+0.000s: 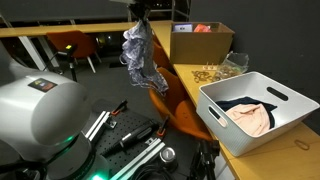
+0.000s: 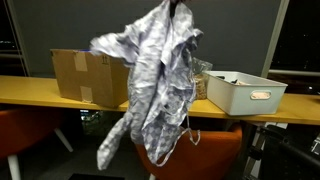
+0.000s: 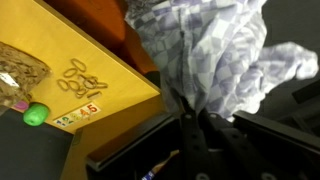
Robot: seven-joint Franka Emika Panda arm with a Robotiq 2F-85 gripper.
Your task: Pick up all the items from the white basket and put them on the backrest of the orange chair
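Note:
The cloth still hangs in the air, so the robot's gripper will next move toward the yellow table and down, draw the cloth across the backrest's top edge [image 1: 174, 88] and let it go.
My gripper [image 1: 140, 14] is shut on a grey-and-white patterned cloth [image 1: 140, 58] and holds it in the air above the backrest of the orange chair [image 1: 182, 105]. The cloth hangs down large in an exterior view [image 2: 155, 80], over the chair's backrest [image 2: 215, 150]. In the wrist view the cloth [image 3: 215, 55] fills the upper right, pinched between the black fingers [image 3: 192, 118]. The white basket [image 1: 262, 112] stands on the yellow table, also seen in an exterior view [image 2: 245, 92]. It holds a pink cloth [image 1: 250, 118] and a dark item [image 1: 238, 101].
A cardboard box [image 1: 200, 42] stands on the yellow table [image 1: 215, 75], also in an exterior view [image 2: 88, 75]. Small loose gold-coloured pieces [image 3: 82, 80] and a green object [image 3: 36, 115] lie on the table. Another orange chair [image 1: 68, 45] stands far back.

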